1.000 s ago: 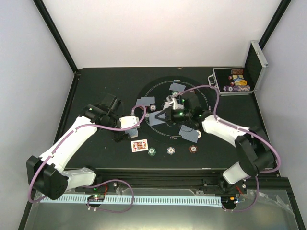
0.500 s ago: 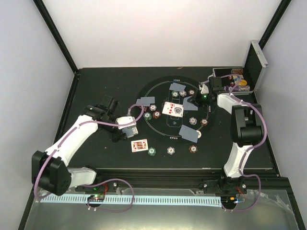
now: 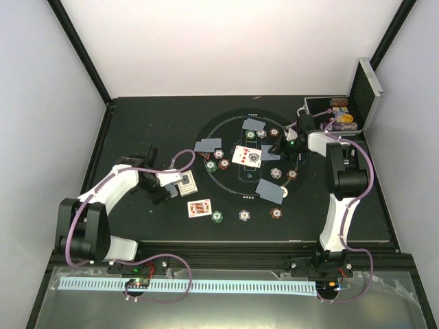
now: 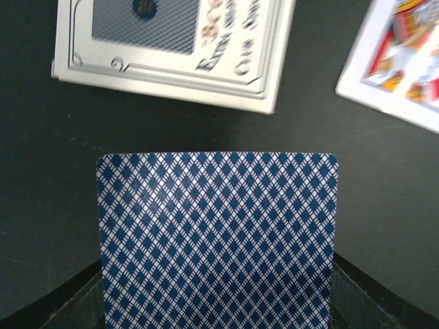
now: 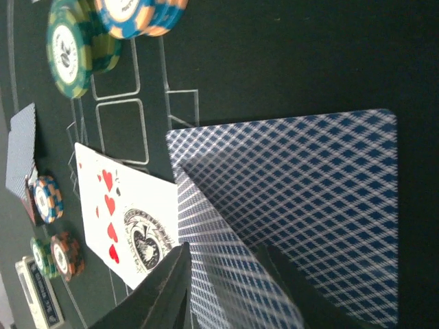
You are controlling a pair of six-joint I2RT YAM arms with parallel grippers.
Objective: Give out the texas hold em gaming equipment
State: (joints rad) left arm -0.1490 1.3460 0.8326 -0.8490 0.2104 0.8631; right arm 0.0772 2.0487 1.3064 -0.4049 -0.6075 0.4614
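My left gripper will next lower its deck of blue-backed cards onto the clear, bare tabletop beside the white card box and release it.
A deck of blue-backed playing cards fills the lower left wrist view, and my left gripper is shut on it, its fingers mostly hidden behind the deck. In the top view that gripper hovers left of the mat, beside the white card box. My right gripper is over the mat's right side. Its fingers stand apart, with a tilted blue-backed card loose in the gap above another face-down card. A face-up hearts card lies beside them.
Face-down cards and small chip stacks ring the round mat. A face-up court card lies near the front. The open silver-edged case stands at the back right. Green and orange chip stacks sit near the right gripper.
My right arm swung from the mat's centre to its right side, uncovering the hearts card, and its jaws have parted. My left arm folded inward, carrying its deck leftward.
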